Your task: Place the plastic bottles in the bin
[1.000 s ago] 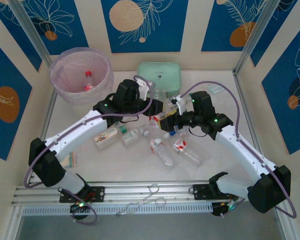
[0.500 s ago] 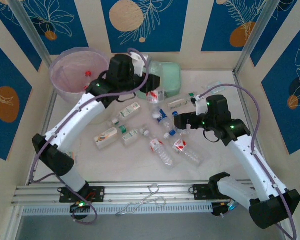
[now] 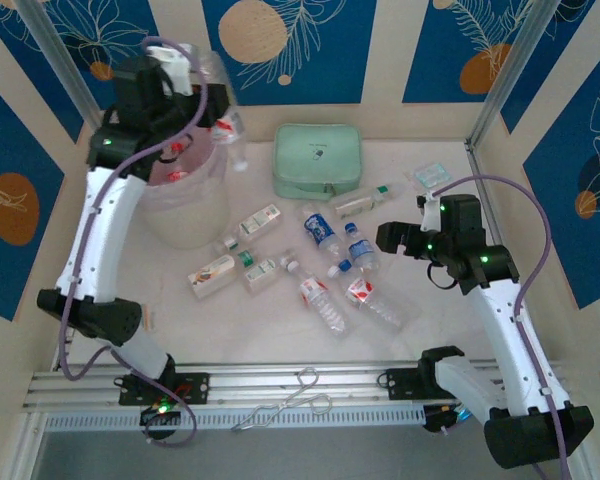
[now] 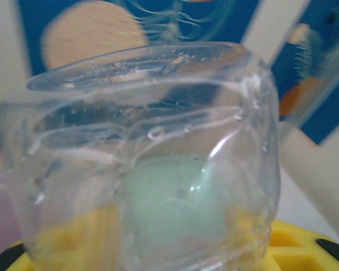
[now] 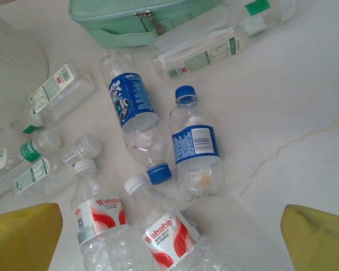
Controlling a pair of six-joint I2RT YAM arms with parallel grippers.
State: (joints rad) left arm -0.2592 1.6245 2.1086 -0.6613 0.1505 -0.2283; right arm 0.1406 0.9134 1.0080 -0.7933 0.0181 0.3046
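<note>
Next, my left gripper swings away from the zip case, lowers inside the bin's opening (image 3: 172, 165) below it and releases the red-labelled bottle, which overhangs the bin's rim.
My left gripper (image 3: 204, 104) is raised over the bin (image 3: 187, 214) and shut on a clear plastic bottle (image 3: 223, 128) with a red label. In the left wrist view that bottle's base (image 4: 158, 113) stands close in front of the camera, with my yellow pads (image 4: 56, 240) on either side of it. A red-capped bottle (image 3: 176, 151) lies inside the bin. Several more bottles lie on the table's middle, among them a blue-labelled one (image 3: 322, 232) (image 5: 133, 104) and a red-labelled one (image 3: 373, 300) (image 5: 169, 234). My right gripper (image 3: 385, 238) (image 5: 169, 244) hangs open just above them, holding nothing.
A mint green zip case (image 3: 318, 160) (image 5: 141, 17) lies at the back centre. A small clear packet (image 3: 432, 175) sits at the back right. Metal tongs (image 3: 290, 400) rest on the front rail. Frame posts stand at both back corners.
My left arm has lifted the bottle from the table's middle up and left to over the bin. My right gripper has opened, let go of that bottle and drawn back to the right.
</note>
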